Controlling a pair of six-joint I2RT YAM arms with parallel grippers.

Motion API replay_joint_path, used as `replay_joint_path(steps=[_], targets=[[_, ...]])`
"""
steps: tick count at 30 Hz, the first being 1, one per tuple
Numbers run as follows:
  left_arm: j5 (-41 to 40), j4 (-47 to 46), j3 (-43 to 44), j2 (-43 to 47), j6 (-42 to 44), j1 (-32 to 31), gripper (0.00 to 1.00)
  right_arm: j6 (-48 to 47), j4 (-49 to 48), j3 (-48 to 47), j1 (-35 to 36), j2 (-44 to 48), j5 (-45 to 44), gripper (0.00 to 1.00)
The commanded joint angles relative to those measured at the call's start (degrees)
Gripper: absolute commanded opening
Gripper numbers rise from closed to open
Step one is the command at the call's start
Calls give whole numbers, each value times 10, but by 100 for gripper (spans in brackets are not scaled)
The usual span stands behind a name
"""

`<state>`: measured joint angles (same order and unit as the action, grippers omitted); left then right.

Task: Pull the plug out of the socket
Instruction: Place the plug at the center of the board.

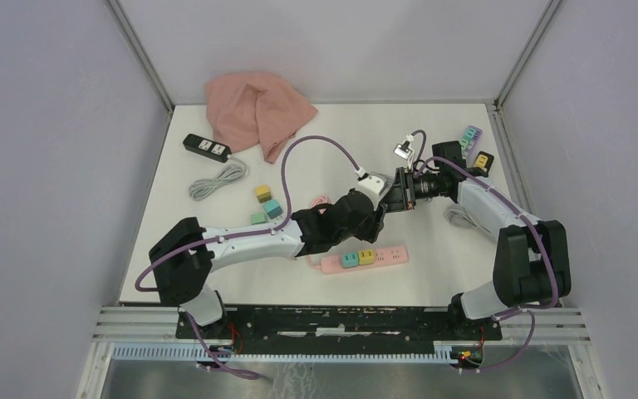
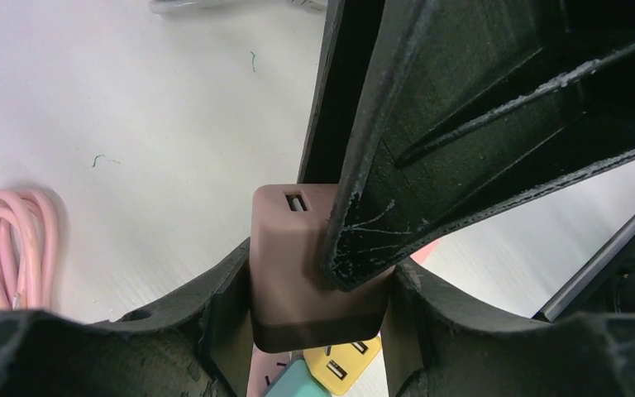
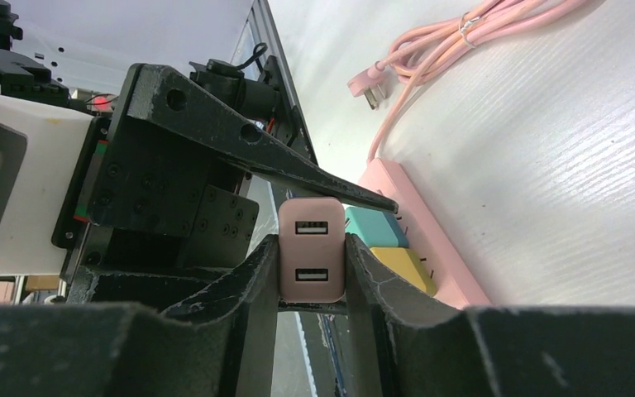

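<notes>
Next I need to move my left gripper to the left in the top view, past the coiled pink cable, then lower beside the loose coloured plugs, where the table is empty.
A pink two-port plug (image 3: 311, 260) hangs in the air above the table, clear of the pink socket strip (image 1: 382, 255). My right gripper (image 3: 312, 273) is shut on the plug's two sides. From the opposite side, my left gripper (image 2: 318, 306) has its fingers pressed against the same plug (image 2: 293, 265). In the top view the two grippers meet nose to nose, left (image 1: 382, 202) and right (image 1: 399, 193), and the plug is hidden between them. A teal plug (image 3: 374, 227) and a yellow plug (image 3: 405, 269) stay seated in the strip.
A pink cloth (image 1: 257, 112) lies at the back. A black power strip (image 1: 206, 147) with a grey cable (image 1: 218, 179) is at back left. Loose coloured plugs (image 1: 266, 204) sit left of centre, and others are seated in power strips (image 1: 471, 137) at back right. The strip's pink cable (image 2: 12, 248) is coiled nearby.
</notes>
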<state>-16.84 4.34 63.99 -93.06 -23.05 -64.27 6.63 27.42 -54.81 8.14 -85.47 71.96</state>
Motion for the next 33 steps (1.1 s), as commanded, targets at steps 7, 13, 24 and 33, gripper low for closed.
replay_joint_path(steps=[7,13,24,33], targets=[[-60,-24,-65,69,37,7,3,-102,72,-29,-3,19,17,99],[-80,-51,-177,148,-7,75,3,-117,79,-30,-3,28,2,100],[-45,-52,-321,260,-166,349,9,-128,84,-30,-4,27,-12,100],[-122,6,-305,238,-258,420,25,-131,88,-29,-4,27,-10,100]])
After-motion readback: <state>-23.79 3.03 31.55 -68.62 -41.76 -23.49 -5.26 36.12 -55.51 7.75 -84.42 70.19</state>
